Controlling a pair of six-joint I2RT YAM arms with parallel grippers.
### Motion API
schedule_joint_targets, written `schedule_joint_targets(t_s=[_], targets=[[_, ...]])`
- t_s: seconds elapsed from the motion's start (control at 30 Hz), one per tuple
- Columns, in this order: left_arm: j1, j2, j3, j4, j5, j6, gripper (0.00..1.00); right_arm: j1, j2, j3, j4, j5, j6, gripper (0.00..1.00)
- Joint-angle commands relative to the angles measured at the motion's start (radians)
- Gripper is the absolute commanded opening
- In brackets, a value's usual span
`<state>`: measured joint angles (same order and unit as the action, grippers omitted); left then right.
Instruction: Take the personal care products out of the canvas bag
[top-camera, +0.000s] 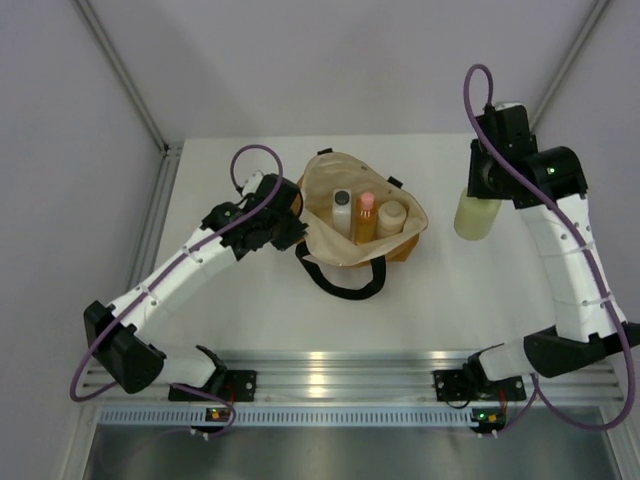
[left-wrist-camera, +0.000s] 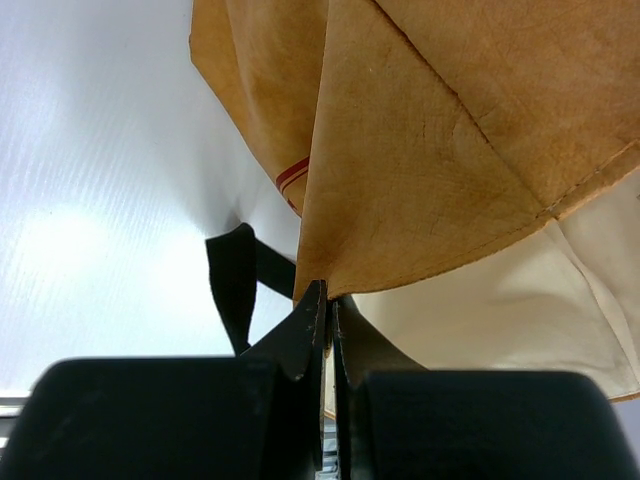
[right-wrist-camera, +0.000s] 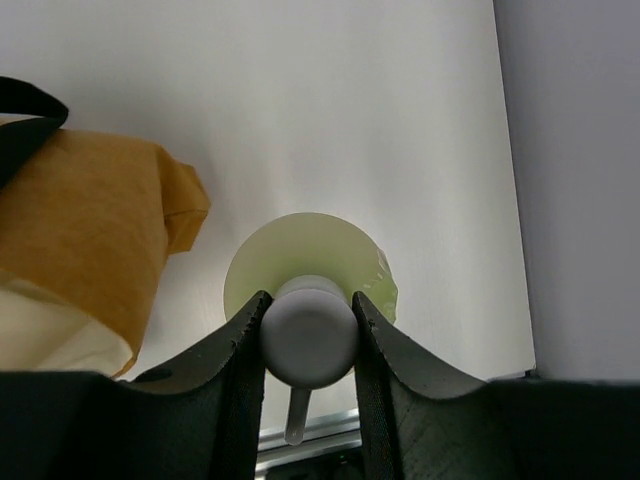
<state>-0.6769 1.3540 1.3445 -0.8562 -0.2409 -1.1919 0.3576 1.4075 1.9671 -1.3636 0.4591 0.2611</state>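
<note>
My right gripper lowers the upright bottle down to the bare tabletop beside the bag next and releases the white cap (right-wrist-camera: 308, 332), since that spot is clear.
The tan canvas bag (top-camera: 345, 195) stands open mid-table, cream lining showing. Inside it stand the white bottle with dark cap (top-camera: 342, 208), the slim orange bottle with pink cap (top-camera: 365, 217) and the squat cream jar (top-camera: 390, 216). My left gripper (top-camera: 296, 205) is shut on the bag's left rim; in the left wrist view the fingertips pinch the tan fabric edge (left-wrist-camera: 330, 290). My right gripper (top-camera: 483, 185) is shut on the white cap (right-wrist-camera: 308, 332) of the pale yellow-green bottle (top-camera: 475, 217), right of the bag. The bottle hangs upright; whether it touches the table I cannot tell.
A black loop handle (top-camera: 350, 283) lies on the table in front of the bag. The table's right edge and grey side wall (right-wrist-camera: 580, 180) are close to the right gripper. An aluminium rail (top-camera: 330, 370) runs along the near edge.
</note>
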Motion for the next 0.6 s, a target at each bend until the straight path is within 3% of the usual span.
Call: schedule_joint_targets(t_s=[0.0, 0.3, 0.57], targets=[[0.000, -0.035, 0.013, 0.023, -0.008, -0.011, 0.00, -0.075, -0.054, -0.069, 0.321, 0.060, -0.008, 0.00], [0.000, -0.078, 0.005, 0.023, -0.001, -0.005, 0.00, -0.238, -0.093, -0.485, 0.757, -0.065, -0.048, 0.00], [0.000, -0.101, -0.005, 0.023, 0.002, 0.005, 0.00, -0.279, -0.024, -0.674, 1.008, -0.080, -0.082, 0.00]])
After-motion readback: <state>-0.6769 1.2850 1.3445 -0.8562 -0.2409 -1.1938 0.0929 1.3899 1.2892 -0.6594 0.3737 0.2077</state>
